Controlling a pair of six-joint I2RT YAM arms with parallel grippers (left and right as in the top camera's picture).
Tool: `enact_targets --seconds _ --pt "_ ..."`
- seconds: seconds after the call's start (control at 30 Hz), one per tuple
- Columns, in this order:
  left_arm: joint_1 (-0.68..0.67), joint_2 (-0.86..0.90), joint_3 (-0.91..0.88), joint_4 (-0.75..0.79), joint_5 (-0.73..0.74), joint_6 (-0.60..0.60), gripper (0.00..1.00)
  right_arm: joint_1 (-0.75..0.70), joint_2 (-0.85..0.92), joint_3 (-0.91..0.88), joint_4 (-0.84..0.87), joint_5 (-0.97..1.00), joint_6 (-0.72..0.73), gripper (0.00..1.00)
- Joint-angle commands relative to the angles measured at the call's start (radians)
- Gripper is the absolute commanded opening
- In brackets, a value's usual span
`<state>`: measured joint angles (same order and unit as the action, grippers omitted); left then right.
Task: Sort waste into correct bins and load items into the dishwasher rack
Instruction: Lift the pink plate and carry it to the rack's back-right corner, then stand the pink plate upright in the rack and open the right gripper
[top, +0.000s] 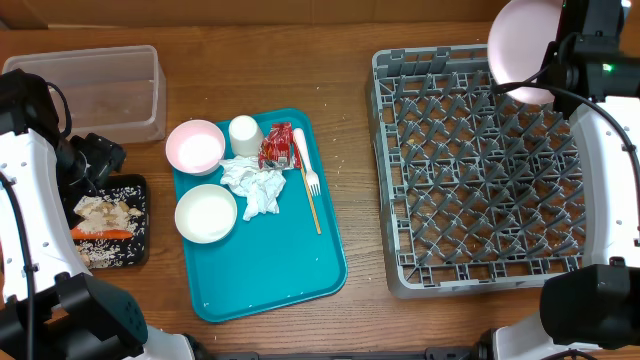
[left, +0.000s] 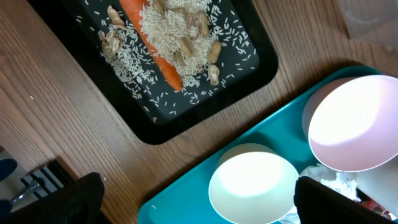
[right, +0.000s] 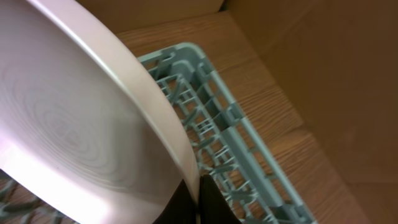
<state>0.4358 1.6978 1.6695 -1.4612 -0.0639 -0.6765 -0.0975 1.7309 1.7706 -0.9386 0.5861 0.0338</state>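
The rack's far wires stand empty, so I should bring my right gripper to the left in the overhead view, lower the plate (top: 525, 45) among them and release it.
My right gripper (right: 199, 186) is shut on the rim of the large pale pink plate (top: 525, 45), which it holds tilted above the far right corner of the grey-blue dishwasher rack (top: 480, 170). My left gripper (left: 199, 202) hangs open and empty over the gap between the black tray (top: 135, 190) and the teal tray (top: 270, 270). An orange carrot (left: 155, 53) and rice scraps (left: 174, 31) lie in the black tray. On the teal tray are a pink bowl (top: 195, 147), a white bowl (top: 206, 213), a cup (top: 245, 134), a red wrapper (top: 277, 147), crumpled napkins (top: 255, 185) and a fork (top: 308, 175).
A clear plastic tub (top: 95, 90) stands at the far left, behind the black tray. Bare wooden table (top: 355, 120) separates the teal tray from the rack. The rack's pegs hold nothing.
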Motion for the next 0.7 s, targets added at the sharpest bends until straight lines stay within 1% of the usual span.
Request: enact_targets --seconds 0.0,0.2,0.43,0.67 --pt "0.002 -0.024 0.014 0.000 -0.010 0.008 1.00 0.003 0.013 -0.001 0.015 0.107 -0.053 0.04" --pt "0.002 -0.024 0.014 0.000 -0.010 0.008 1.00 0.016 0.040 -0.080 0.054 0.109 -0.037 0.04" --pt "0.002 -0.024 0.014 0.000 -0.010 0.008 1.00 0.076 0.061 -0.192 0.149 0.171 -0.027 0.04" --pt "0.002 -0.024 0.014 0.000 -0.010 0.008 1.00 0.135 0.064 -0.201 0.155 0.251 -0.027 0.04"
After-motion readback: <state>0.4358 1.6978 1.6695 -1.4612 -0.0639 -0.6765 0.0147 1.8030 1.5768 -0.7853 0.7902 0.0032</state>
